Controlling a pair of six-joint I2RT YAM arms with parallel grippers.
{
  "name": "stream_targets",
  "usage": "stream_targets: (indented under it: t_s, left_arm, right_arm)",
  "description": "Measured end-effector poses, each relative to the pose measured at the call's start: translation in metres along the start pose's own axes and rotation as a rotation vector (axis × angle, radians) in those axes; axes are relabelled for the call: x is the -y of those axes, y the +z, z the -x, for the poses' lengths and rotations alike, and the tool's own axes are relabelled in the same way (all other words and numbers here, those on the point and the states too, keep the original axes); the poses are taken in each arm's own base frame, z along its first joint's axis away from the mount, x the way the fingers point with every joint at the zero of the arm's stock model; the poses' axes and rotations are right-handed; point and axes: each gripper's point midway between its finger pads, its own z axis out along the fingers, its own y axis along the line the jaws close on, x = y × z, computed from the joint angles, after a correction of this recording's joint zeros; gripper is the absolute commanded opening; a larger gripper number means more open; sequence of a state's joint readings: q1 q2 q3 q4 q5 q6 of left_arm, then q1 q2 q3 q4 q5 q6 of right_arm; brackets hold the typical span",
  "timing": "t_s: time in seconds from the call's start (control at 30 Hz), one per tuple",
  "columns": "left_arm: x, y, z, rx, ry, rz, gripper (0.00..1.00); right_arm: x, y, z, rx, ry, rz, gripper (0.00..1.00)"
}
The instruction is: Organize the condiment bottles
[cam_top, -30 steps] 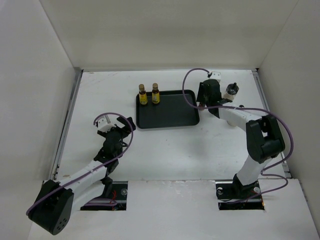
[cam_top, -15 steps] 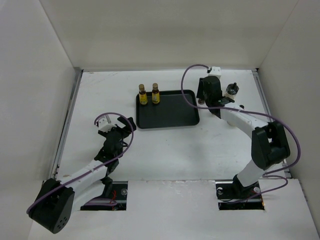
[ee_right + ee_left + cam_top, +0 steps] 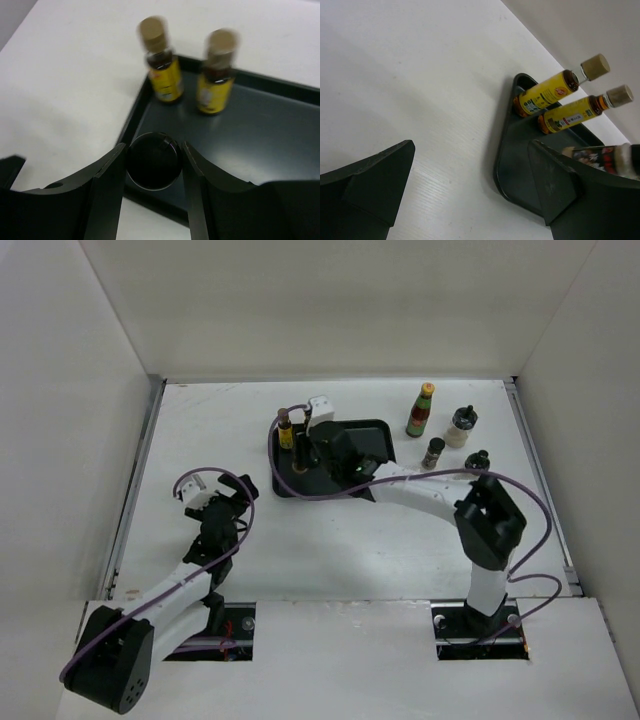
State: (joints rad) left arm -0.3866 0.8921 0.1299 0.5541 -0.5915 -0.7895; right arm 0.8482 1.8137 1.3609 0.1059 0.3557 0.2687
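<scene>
The bottle will next go down to the tray's free near corner (image 3: 287,480) for release, as that is below my right gripper and to its left in the top view.
My right gripper (image 3: 303,454) (image 3: 153,148) is shut on a black-capped bottle (image 3: 153,160), holding it over the left rim of the black tray (image 3: 366,436) (image 3: 260,135). Its dark labelled body shows in the left wrist view (image 3: 600,154). Two yellow bottles (image 3: 162,62) (image 3: 217,75) stand in the tray's far left corner; one shows from above (image 3: 286,430). A red bottle with a green label (image 3: 421,410), a whitish bottle (image 3: 461,427) and a dark jar (image 3: 434,453) stand right of the tray. My left gripper (image 3: 212,502) (image 3: 471,145) is open and empty, left of the tray.
Another dark-capped bottle (image 3: 480,458) stands at the right, partly behind my right arm. White walls close in the table on the left, back and right. My right arm stretches across the tray's front edge.
My right arm has swung from the back right to the tray's left side with the black-capped bottle. The red bottle and dark jar are uncovered. My left gripper has shifted slightly left.
</scene>
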Motion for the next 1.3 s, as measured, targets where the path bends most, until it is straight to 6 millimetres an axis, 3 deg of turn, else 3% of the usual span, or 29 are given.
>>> stream_targets:
  t_s: [0.13,0.33,0.43,0.67,0.77,0.87,0.93,1.0,1.1,1.2,1.3]
  left_arm:
    - [-0.007,0.002,0.0,-0.004,-0.033,0.024,1.0]
    - [-0.006,0.001,-0.004,-0.027,-0.051,0.015,1.0]
    - [-0.006,0.001,-0.005,-0.035,-0.055,0.009,1.0]
    - [-0.004,0.001,-0.007,-0.045,-0.057,0.002,1.0]
    - [-0.005,0.001,-0.006,-0.042,-0.057,0.004,1.0]
    - [-0.005,0.001,-0.006,-0.043,-0.058,0.003,1.0]
    - [-0.004,0.001,-0.006,-0.044,-0.059,0.0,1.0]
    - [-0.004,0.001,-0.007,-0.045,-0.058,0.0,1.0]
    - [-0.004,0.001,-0.007,-0.05,-0.058,-0.003,1.0]
    - [-0.004,0.001,-0.008,-0.051,-0.058,-0.004,1.0]
    - [-0.004,0.001,-0.01,-0.059,-0.055,-0.005,1.0]
  right_arm:
    - [-0.035,0.013,-0.032,-0.058,-0.034,0.065,0.35]
    - [-0.043,0.024,-0.061,-0.108,-0.059,0.07,0.36]
    - [-0.045,0.027,-0.073,-0.126,-0.069,0.071,0.42]
    - [-0.055,0.026,-0.074,-0.118,-0.07,0.087,0.69]
    - [-0.054,0.02,-0.069,-0.114,-0.068,0.093,0.75]
    - [-0.043,0.0,-0.049,-0.086,-0.054,0.094,0.76]
    - [-0.023,-0.019,-0.025,-0.043,-0.027,0.075,0.76]
    - [0.018,-0.037,0.004,0.021,0.016,0.012,0.76]
    - [0.114,-0.059,0.04,0.131,0.097,-0.194,0.76]
    - [0.211,-0.074,0.034,0.153,0.141,-0.454,0.77]
    - [0.261,-0.079,0.0,0.081,0.137,-0.599,0.79]
